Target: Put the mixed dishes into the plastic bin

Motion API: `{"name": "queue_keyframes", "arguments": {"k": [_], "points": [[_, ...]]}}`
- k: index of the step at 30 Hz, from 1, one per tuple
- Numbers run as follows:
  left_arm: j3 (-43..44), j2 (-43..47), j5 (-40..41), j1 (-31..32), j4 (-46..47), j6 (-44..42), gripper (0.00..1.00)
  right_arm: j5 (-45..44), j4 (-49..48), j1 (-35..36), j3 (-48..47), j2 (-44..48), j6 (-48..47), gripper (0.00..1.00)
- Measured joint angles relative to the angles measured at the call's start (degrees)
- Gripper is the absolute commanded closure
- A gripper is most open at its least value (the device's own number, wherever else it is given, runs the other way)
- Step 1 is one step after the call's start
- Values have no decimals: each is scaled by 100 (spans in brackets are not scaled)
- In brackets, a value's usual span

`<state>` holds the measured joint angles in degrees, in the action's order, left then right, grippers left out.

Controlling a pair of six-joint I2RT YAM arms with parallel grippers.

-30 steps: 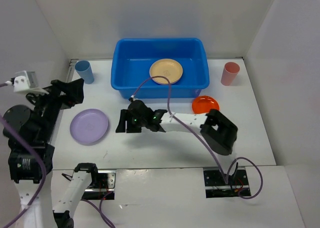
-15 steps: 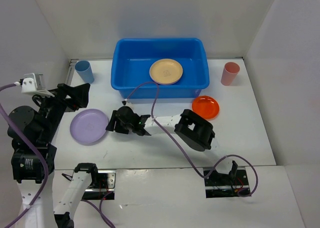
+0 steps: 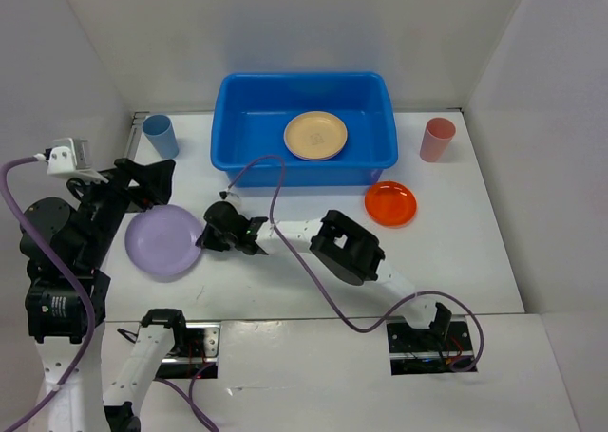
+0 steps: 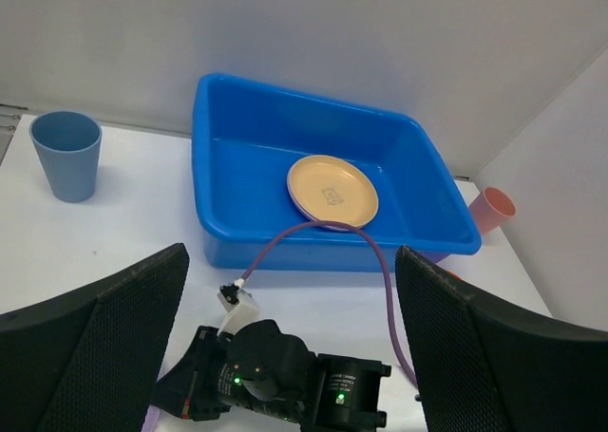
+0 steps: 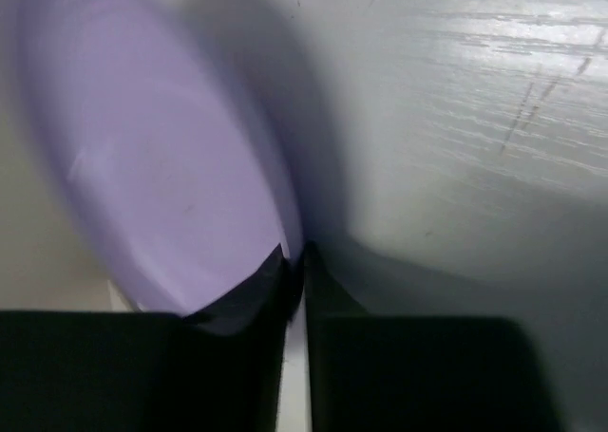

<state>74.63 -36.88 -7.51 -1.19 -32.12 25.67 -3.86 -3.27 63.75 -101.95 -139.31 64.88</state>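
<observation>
My right gripper holds the lavender plate (image 3: 161,240) and should next lift it over the bin's near side, lower it and release it there, because the tan plate (image 3: 315,135) lies outward beyond that side.
The lavender plate (image 3: 161,240) lies at the left of the table, and my right gripper (image 3: 204,239) is shut on its right rim. In the right wrist view the jaws (image 5: 296,256) pinch the edge of the lavender plate (image 5: 161,166), which looks tilted. My left gripper (image 3: 152,180) hangs open above the plate's far side, holding nothing; its view (image 4: 292,256) looks down on the right arm's wrist (image 4: 275,380). The blue plastic bin (image 3: 256,128) at the back holds a tan plate (image 3: 315,135).
An orange plate (image 3: 390,202) lies in front of the bin's right corner. A salmon-pink cup (image 3: 438,139) stands right of the bin, a light-blue cup (image 3: 161,136) left of it. The right arm's purple cable loops in front of the bin. White walls enclose the table.
The right arm reached left across the table to the lavender plate and shut its jaws on the rim. The plate shifted slightly left. The left gripper edged right.
</observation>
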Motion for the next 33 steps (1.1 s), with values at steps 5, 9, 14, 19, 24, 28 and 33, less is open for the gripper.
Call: {"name": "queue_keyframes", "arguments": {"k": [5, 9, 14, 19, 24, 28, 33], "points": [[238, -286, 205, 0, 0, -136, 5, -35, 197, 11, -129, -68, -37, 99], [826, -1106, 310, 0, 109, -310, 5, -282, 555, 35, 267, 361, -352, 99], [1318, -1888, 326, 0, 282, -431, 5, -719, 1633, 70, 1445, 2000, -820, 99], [1912, -2328, 315, 0, 437, -450, 5, -726, 2002, -214, 1716, 3779, -1224, 99], [2693, -2824, 317, 0, 599, -549, 3, -682, 2050, -1143, 1543, 4868, -1613, 99], [3526, -3611, 339, 0, 444, -809, 3, -487, 2068, -2330, 1322, 4946, -1880, 99], [4701, -5003, 319, -101, -28, -1036, 3, -378, 2203, -3775, 647, 4164, -2212, 99]]}}
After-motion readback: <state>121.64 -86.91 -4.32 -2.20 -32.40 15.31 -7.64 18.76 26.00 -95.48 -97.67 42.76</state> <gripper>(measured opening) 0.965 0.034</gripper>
